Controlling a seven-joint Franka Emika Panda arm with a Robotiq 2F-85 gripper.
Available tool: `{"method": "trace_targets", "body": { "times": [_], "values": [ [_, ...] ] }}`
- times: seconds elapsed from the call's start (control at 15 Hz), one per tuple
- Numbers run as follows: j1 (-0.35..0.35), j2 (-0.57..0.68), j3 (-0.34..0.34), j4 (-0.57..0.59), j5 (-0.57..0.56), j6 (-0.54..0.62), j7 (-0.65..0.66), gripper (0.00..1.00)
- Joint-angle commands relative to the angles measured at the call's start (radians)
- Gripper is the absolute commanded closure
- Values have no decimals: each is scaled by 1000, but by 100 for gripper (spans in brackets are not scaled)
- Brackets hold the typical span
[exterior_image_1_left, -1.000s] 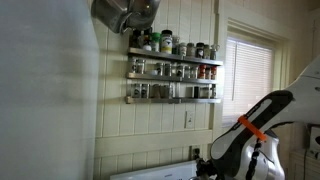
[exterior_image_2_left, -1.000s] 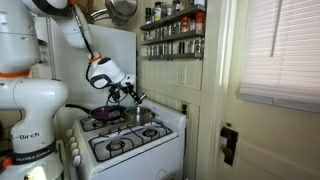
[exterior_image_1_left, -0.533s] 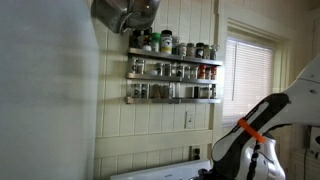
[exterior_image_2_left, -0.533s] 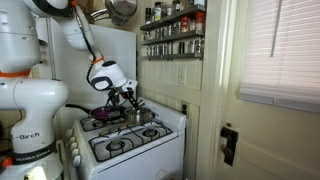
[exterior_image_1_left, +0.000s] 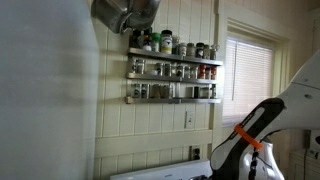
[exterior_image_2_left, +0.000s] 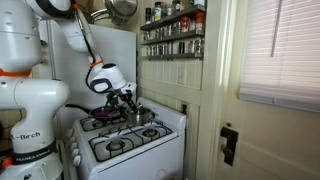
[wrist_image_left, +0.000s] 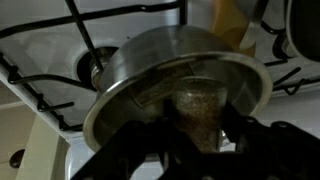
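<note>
The spice jar (wrist_image_left: 197, 104) still hangs above the bottom of the steel pot, so the gripper will next move down into the pot's opening to release the jar inside.
In the wrist view my gripper (wrist_image_left: 198, 132) is shut on a clear spice jar (wrist_image_left: 197, 104) filled with brownish grains. The jar hangs just over the open mouth of a steel pot (wrist_image_left: 130, 72) that stands on a stove burner. In an exterior view the gripper (exterior_image_2_left: 127, 98) is low over the same pot (exterior_image_2_left: 141, 116) at the back of the white stove (exterior_image_2_left: 135, 143). The jar itself is too small to make out there. In an exterior view only the arm (exterior_image_1_left: 246, 148) shows, at the lower right; its gripper is below the frame.
A purple pan (exterior_image_2_left: 100, 113) sits on the back burner beside the pot. Black grates (wrist_image_left: 60, 50) cover the burners. A spice rack (exterior_image_1_left: 175, 70) (exterior_image_2_left: 172, 30) hangs on the panelled wall above. A metal pot (exterior_image_1_left: 125, 12) hangs overhead. A blinded window (exterior_image_1_left: 250, 70) stands beside the stove.
The arm has come down a little, bringing the jar lower toward the pot. The gripper stays shut on the jar.
</note>
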Motion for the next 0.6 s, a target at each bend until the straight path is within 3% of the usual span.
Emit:
{"method": "trace_targets", "body": {
  "times": [0.0, 0.2, 0.27, 0.33, 0.4, 0.47, 0.53],
  "values": [
    [21, -9, -12, 1, -8, 16, 14, 77],
    [5, 1, -2, 8, -3, 8, 1, 77],
    [4, 2, -2, 9, -3, 8, 1, 52],
    [4, 2, -2, 9, -3, 8, 1, 52],
    [4, 2, -2, 9, -3, 8, 1, 77],
    [4, 28, -3, 25, -1, -9, 8, 77],
    [-195, 52, 166, 24, -150, -61, 142, 77]
  ]
}}
